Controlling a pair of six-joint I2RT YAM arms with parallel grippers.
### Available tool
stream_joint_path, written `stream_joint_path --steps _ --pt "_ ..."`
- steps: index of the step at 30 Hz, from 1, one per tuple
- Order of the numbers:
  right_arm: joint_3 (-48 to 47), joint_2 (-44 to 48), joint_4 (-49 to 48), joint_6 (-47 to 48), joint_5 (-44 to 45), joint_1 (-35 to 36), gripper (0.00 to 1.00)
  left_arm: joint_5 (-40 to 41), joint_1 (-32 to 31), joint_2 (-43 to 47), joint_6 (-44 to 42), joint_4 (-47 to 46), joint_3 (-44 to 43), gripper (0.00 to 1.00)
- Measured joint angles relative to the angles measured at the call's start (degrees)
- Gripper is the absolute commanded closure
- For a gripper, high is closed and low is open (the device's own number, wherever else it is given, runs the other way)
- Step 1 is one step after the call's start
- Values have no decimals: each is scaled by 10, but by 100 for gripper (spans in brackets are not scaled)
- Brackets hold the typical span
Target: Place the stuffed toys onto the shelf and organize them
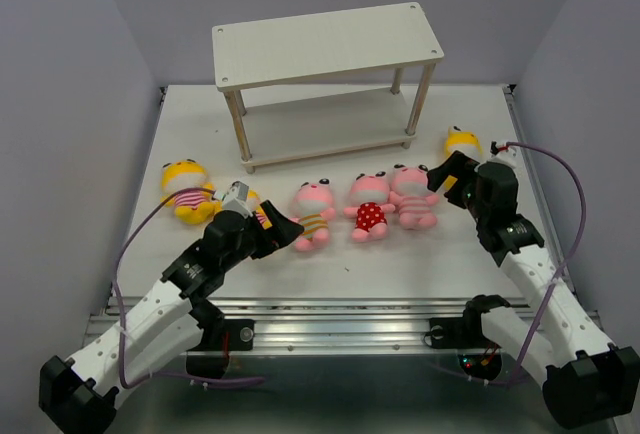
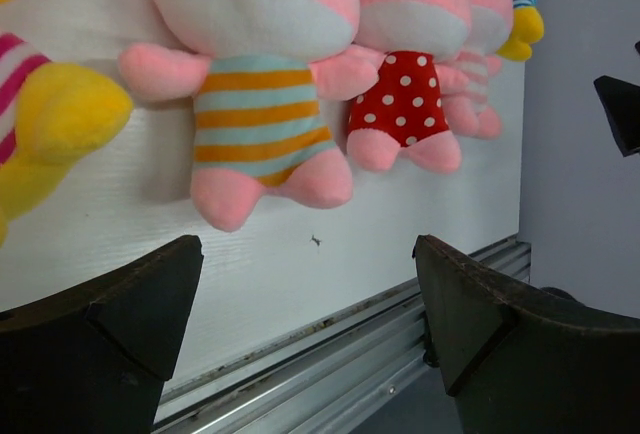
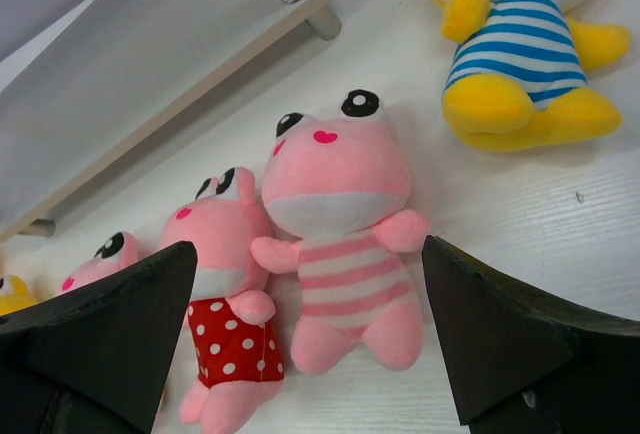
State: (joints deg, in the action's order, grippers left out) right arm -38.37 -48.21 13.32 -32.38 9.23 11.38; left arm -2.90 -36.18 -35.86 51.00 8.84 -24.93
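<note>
The left gripper moves down to the bottom of the pink yellow-striped toy next, at its leg by the yellow toy. The pink feet face my fingers.
The pale two-tier shelf [image 1: 330, 49] stands at the back with both boards bare; its lower board also shows in the right wrist view [image 3: 170, 84]. Six stuffed toys lie on the table in front. A yellow pink-striped toy [image 1: 185, 189] lies far left. A second yellow toy [image 1: 258, 209] is partly hidden under my left gripper [image 1: 278, 222], which is open and empty. Then come the pink yellow-striped toy [image 1: 313, 212], the red dotted toy [image 1: 368, 204] and the pink-striped toy [image 1: 412, 194]. My open right gripper [image 1: 452, 176] hovers over the pink-striped toy [image 3: 345, 254]. The yellow blue-striped toy [image 1: 462, 144] lies far right.
A metal rail [image 1: 340, 314] runs along the table's near edge, close under the left gripper [image 2: 308, 294]. Purple cables [image 1: 560, 169] loop off both arms. Grey walls close in the table on the left, right and back.
</note>
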Motion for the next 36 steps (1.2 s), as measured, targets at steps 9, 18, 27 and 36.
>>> stream_joint_path --steps 9,18,27,36 --pt "0 -3 0 0 -9 0 0 4 -40 -50 50 -14 31 1" --pt "0 -3 0 1 -12 0 0 37 -40 -124 61 -43 36 4" --pt "0 -8 -1 5 -16 0 0 58 -40 -164 67 -77 47 13" --pt "0 -10 -1 7 -16 0 0 51 -40 -245 59 -125 47 30"
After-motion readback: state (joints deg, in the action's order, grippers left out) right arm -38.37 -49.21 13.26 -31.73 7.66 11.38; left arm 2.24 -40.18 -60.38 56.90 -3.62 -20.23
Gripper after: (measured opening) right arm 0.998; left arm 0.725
